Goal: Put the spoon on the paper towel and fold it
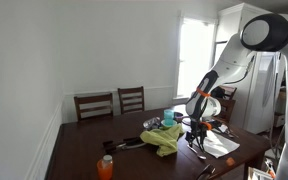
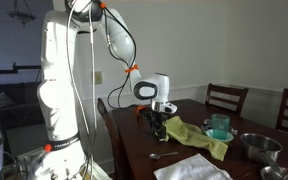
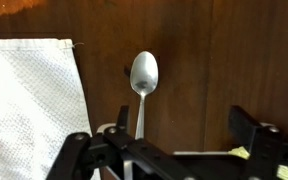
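My gripper should next shift to its left in the wrist view and lower its open fingers around the spoon handle (image 2: 169, 154) (image 3: 140, 116), which sits off-center below it.
In the wrist view the metal spoon (image 3: 144, 73) lies on the dark wooden table, bowl pointing away and handle running back under my gripper (image 3: 184, 122). My gripper is open and holds nothing; the handle sits just inside one finger. The white paper towel (image 3: 29, 100) lies flat beside the spoon, a small gap apart. In an exterior view the spoon (image 2: 164, 155) rests near the table edge, with the paper towel (image 2: 192, 168) in front of it and my gripper (image 2: 160, 122) hovering above. From the opposite side, the gripper (image 1: 197, 128) hangs next to the cloth towel.
A bulky yellow-green cloth (image 2: 199, 135) lies mid-table, with a teal cup (image 2: 220, 125) and a metal pot (image 2: 256, 147) behind it. An orange bottle (image 1: 105, 166) stands at one table corner. Wooden chairs (image 1: 94, 104) line the far side.
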You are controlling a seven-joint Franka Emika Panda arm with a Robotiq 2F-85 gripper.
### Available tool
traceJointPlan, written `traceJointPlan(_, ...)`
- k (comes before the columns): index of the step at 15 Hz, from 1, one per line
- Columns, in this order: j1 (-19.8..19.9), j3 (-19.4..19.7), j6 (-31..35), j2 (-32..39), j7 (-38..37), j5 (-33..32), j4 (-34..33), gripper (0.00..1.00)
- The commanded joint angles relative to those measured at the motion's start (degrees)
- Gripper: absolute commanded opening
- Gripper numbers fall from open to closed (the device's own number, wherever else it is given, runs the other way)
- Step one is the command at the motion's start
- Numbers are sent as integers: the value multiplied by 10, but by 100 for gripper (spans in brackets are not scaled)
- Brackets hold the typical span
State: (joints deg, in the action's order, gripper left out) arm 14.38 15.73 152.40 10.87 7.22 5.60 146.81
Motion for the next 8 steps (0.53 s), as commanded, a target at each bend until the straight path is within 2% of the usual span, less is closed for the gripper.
traceJointPlan(1, 8, -7, -1, -1, -3, -4, -1, 100)
traceJointPlan(8, 13, -11, 85, 55, -13, 3, -9, 100)
